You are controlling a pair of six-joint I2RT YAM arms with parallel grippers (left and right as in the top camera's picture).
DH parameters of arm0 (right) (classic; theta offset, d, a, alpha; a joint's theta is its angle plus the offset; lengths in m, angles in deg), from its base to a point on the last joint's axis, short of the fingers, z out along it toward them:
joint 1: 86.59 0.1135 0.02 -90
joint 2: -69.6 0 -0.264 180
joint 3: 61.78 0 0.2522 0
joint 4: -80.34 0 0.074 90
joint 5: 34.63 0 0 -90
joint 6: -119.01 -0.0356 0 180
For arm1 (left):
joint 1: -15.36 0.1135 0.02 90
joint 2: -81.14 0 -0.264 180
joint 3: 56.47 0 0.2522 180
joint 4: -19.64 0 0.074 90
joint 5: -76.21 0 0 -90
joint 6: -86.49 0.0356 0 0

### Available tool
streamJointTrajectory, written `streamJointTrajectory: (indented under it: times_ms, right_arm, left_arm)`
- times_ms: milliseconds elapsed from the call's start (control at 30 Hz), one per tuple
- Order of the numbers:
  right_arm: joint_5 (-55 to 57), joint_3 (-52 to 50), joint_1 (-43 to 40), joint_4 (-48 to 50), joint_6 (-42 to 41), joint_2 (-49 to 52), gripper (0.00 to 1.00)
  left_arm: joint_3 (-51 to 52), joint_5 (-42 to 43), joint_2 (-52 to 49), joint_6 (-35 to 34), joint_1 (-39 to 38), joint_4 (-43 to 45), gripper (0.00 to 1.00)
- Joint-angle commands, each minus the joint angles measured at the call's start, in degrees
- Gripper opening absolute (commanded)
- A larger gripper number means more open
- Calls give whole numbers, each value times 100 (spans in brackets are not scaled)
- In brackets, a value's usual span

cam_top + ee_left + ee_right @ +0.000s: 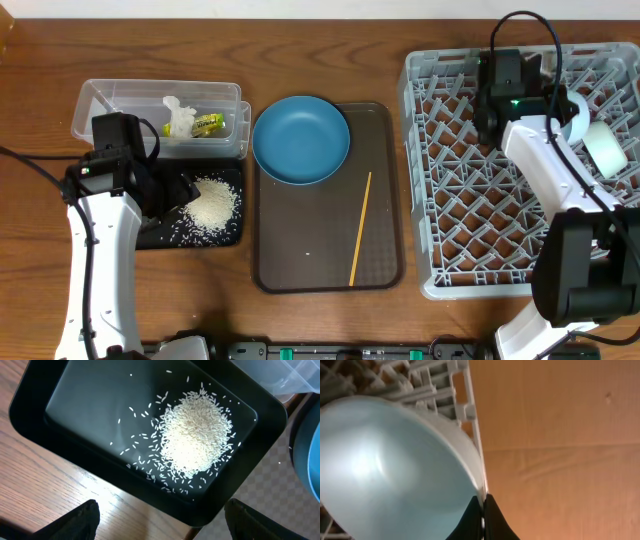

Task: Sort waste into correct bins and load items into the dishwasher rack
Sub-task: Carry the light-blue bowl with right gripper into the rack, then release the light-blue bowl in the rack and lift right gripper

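Observation:
The rack's empty slots are below my right gripper on the left in the overhead view, so it will go down to that side and let go of the bowl.
The heap of white rice (212, 205) lies in the black tray (160, 236), with stray grains around it; it also shows in the left wrist view (195, 435). My left gripper (170, 190) is open and empty over the black tray's edge (161, 507). The clear tub (100, 100) holds the crumpled tissue (180, 118) and the yellow-green wrapper (208, 124). The dark-blue plate (300, 140) and the chopstick (360, 228) lie on the brown tray. My right gripper (484, 502) is shut on the rim of the light-blue bowl (385, 470) at the grey rack's (460, 190) right side. A mint-green bowl (605, 148) stands beside it. The cup is out of view.
The brown serving tray (380, 270) lies between the black tray and the rack. The plate overhangs its back left corner. Bare wooden table runs along the front edge and beyond the rack's right wall (560, 435). The plate's rim (307, 455) shows right of the black tray.

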Motion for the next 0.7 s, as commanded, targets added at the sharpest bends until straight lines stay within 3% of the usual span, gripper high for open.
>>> streamJointTrajectory:
  times_ms: [0,233,400,667]
  right_arm:
    - [-332,66,109,-321,-1036,42,1]
    - [-1272,66,409,-1211,-1808,42,2]
    - [-2033,66,557,-1832,-2070,39,19]
    - [-2153,70,592,-2188,-2459,-107,25]
  left_arm:
    - [13,-111,-11,-9,24,-13,83]
    - [13,-109,-11,-9,24,-13,83]
    - [13,-109,-11,-9,24,-13,82]
    - [13,-109,-11,-9,24,-13,83]
